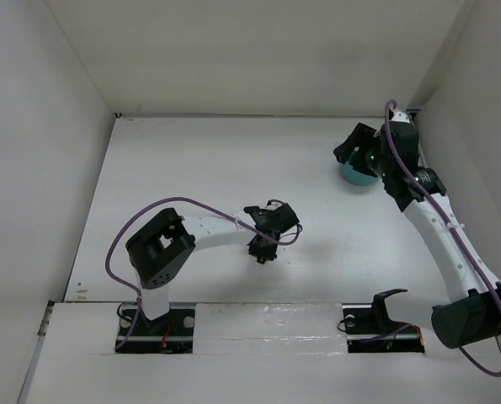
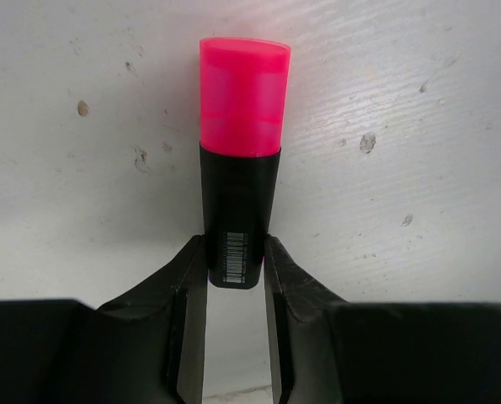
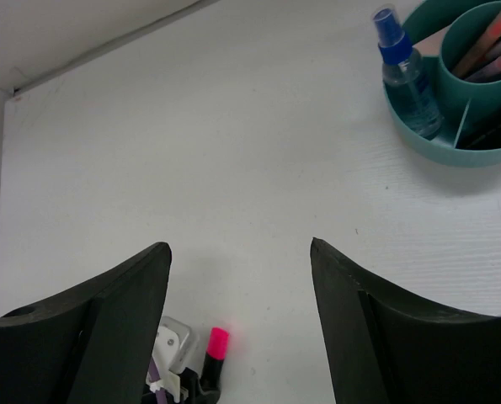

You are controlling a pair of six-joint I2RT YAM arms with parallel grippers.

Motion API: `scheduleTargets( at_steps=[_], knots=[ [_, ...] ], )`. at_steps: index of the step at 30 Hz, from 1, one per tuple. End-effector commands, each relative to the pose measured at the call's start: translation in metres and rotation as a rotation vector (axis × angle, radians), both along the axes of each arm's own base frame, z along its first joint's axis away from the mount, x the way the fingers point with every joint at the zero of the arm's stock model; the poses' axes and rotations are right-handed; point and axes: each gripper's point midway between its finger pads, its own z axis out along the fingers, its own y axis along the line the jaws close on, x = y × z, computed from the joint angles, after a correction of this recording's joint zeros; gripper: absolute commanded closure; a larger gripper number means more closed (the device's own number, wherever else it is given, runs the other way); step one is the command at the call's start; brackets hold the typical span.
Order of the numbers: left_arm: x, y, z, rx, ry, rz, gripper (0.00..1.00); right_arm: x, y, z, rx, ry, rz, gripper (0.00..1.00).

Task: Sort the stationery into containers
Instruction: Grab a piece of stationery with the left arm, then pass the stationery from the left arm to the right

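Observation:
My right gripper is next going to tilt away from the teal cup toward the left gripper, and then it will close around the pink cap [image 2: 243,97].
A black highlighter [image 2: 237,194] with a pink cap [image 2: 243,97] is held just above the white table, cap pointing away from my left gripper [image 2: 233,252]. That gripper is shut on the highlighter's black rear end, one finger against each side. In the top view the left gripper [image 1: 261,252] sits low over the middle of the table. The right wrist view also shows the highlighter [image 3: 216,345] far below. My right gripper [image 3: 239,246] stands open and empty, up near the teal cup [image 3: 452,151]. The cup holds a clear blue-capped tube [image 3: 406,71] and pink pens [image 3: 486,55].
The teal cup [image 1: 351,175] stands at the back right of the table, partly under my right gripper [image 1: 355,151]. White walls close in the table on the left, back and right. The table surface shows small scuff marks [image 2: 368,141].

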Motion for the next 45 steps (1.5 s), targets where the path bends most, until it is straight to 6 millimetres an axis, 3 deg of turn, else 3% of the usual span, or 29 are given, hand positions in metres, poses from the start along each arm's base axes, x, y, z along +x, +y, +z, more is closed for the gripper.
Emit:
scheduleTargets(
  at_steps=[1, 4, 9, 10, 11, 13, 14, 20, 27, 31, 34, 36, 41, 45],
  knots=[
    [0.026, -0.017, 0.044, -0.096, -0.160, -0.034, 1.00, 0.008, 0.017, 0.014, 0.030, -0.022, 0.096, 0.27],
    [0.044, -0.027, 0.084, -0.158, -0.269, -0.054, 1.00, 0.007, 0.018, 0.007, 0.031, 0.004, 0.119, 0.27],
    [0.065, -0.045, 0.144, -0.266, -0.424, -0.096, 1.00, 0.008, 0.029, 0.024, 0.099, -0.043, 0.203, 0.27],
    [0.069, -0.050, 0.159, -0.294, -0.453, -0.107, 1.00, 0.004, 0.039, 0.034, 0.126, -0.061, 0.263, 0.27],
    [0.070, -0.056, 0.173, -0.332, -0.476, -0.126, 1.00, 0.003, 0.045, 0.030, 0.140, -0.046, 0.296, 0.27],
    [0.072, -0.062, 0.187, -0.345, -0.506, -0.181, 1.00, 0.001, 0.057, 0.047, 0.185, -0.091, 0.359, 0.27],
    [0.076, -0.067, 0.207, -0.393, -0.530, -0.195, 1.00, -0.005, 0.065, 0.052, 0.208, -0.102, 0.420, 0.27],
    [0.093, -0.079, 0.261, -0.487, -0.610, -0.231, 1.00, -0.016, 0.089, 0.055, 0.262, -0.115, 0.524, 0.27],
    [0.101, -0.096, 0.295, -0.547, -0.670, -0.294, 1.00, -0.026, 0.107, 0.050, 0.321, -0.095, 0.586, 0.27],
    [0.104, -0.104, 0.287, -0.541, -0.653, -0.303, 1.00, -0.028, 0.112, 0.045, 0.342, -0.082, 0.597, 0.28],
    [0.104, -0.104, 0.287, -0.541, -0.653, -0.303, 1.00, -0.029, 0.115, 0.048, 0.342, -0.093, 0.608, 0.45],
    [0.105, -0.104, 0.287, -0.536, -0.657, -0.310, 1.00, -0.030, 0.116, 0.048, 0.345, -0.092, 0.616, 0.61],
    [0.105, -0.103, 0.282, -0.523, -0.653, -0.319, 1.00, -0.029, 0.117, 0.052, 0.352, -0.109, 0.617, 0.62],
    [0.102, -0.099, 0.273, -0.514, -0.636, -0.314, 1.00, -0.026, 0.117, 0.054, 0.352, -0.111, 0.617, 0.80]
  ],
)
